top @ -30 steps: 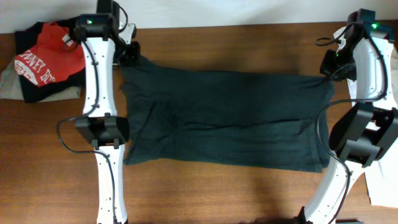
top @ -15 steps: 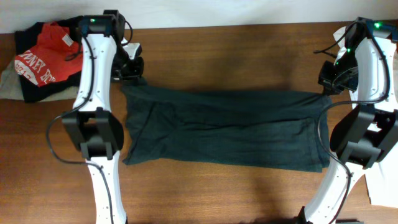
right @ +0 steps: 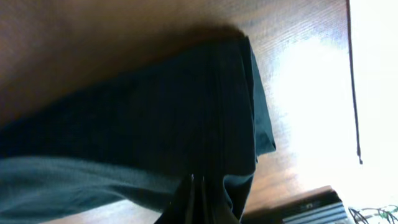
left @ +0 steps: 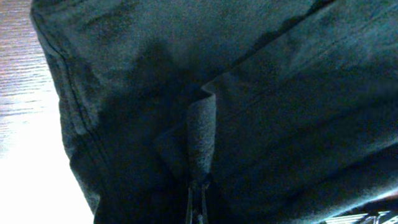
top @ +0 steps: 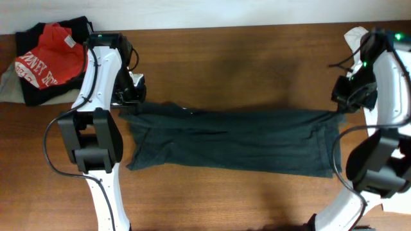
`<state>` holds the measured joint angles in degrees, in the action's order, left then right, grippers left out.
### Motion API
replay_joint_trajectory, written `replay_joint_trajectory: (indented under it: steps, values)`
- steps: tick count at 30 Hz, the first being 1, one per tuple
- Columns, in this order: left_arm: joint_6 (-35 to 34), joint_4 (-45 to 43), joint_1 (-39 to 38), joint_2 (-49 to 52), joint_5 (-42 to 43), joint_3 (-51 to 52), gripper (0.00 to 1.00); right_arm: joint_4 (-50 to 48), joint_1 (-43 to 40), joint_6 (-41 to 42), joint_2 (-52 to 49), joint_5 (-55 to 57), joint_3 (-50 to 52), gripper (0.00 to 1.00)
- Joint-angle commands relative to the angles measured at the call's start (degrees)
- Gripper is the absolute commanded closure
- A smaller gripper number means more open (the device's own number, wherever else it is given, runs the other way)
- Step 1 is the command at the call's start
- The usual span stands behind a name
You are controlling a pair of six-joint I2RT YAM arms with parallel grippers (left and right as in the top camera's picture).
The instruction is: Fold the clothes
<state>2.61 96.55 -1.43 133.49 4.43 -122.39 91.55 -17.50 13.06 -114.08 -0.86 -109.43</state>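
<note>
The garment's edge still hangs lifted, so my right gripper will next move down and slightly back to the garment's end by the white cloth and let go of the edge.
A dark green garment (top: 231, 141) lies spread across the middle of the wooden table. My left gripper (top: 130, 97) is shut on its far left corner and holds that edge lifted and drawn toward the near side. In the left wrist view (left: 198, 199) a pinched fold of the cloth (left: 202, 134) rises from the fingertips. My right gripper (top: 339, 106) is shut on the far right corner. In the right wrist view (right: 199, 186) the dark cloth (right: 155, 118) hangs from the closed fingers above the table.
A pile of clothes with a red printed shirt (top: 48, 61) sits at the far left corner. White cloth (top: 395, 192) lies at the right edge. Bare wood (top: 231, 64) shows behind the garment.
Both grippers have moved from the far edge toward the near side, carrying the garment's far edge with them. The garment now looks narrower front to back.
</note>
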Motion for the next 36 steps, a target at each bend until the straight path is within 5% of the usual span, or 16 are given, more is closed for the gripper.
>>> replay_joint_trajectory:
  steps: [1,6,12,17,19,22,26,28,36]
  values:
    - [0.7,0.2,0.4,-1.7,-0.4,0.8,1.00,-6.6,-0.3,-0.2,10.7,1.6,9.8,0.96]
    - [0.7,-0.9,0.4,-3.3,-0.3,9.4,0.99,-15.6,-1.7,-0.3,11.3,1.6,20.9,0.96]
    - [0.7,-5.0,0.4,-5.4,0.4,18.6,1.00,-16.5,-8.5,-1.7,11.3,-2.8,22.8,0.96]
    - [0.7,-5.0,0.5,-5.4,0.3,19.3,0.99,-18.9,-7.9,-1.6,11.3,-3.0,27.9,0.86]
    - [0.7,-4.8,0.5,-5.4,0.2,19.3,0.79,-19.4,-7.9,-1.6,11.3,-3.1,29.3,0.84]
    - [0.6,-4.8,0.5,-5.7,0.3,19.1,0.72,-19.4,-7.9,-1.6,11.3,-3.0,29.3,0.18]
    - [-0.5,-6.8,0.7,-14.8,0.3,16.0,0.63,-19.6,-8.1,-1.6,11.3,-3.3,27.8,0.01]
    - [-0.5,-8.8,0.7,-20.9,0.3,14.7,0.28,-19.9,-8.1,-1.6,11.3,-3.7,26.8,0.01]
    - [-0.4,-13.2,-2.0,-23.9,1.8,18.4,0.02,-27.8,-15.1,-8.5,10.1,-9.5,30.3,0.01]
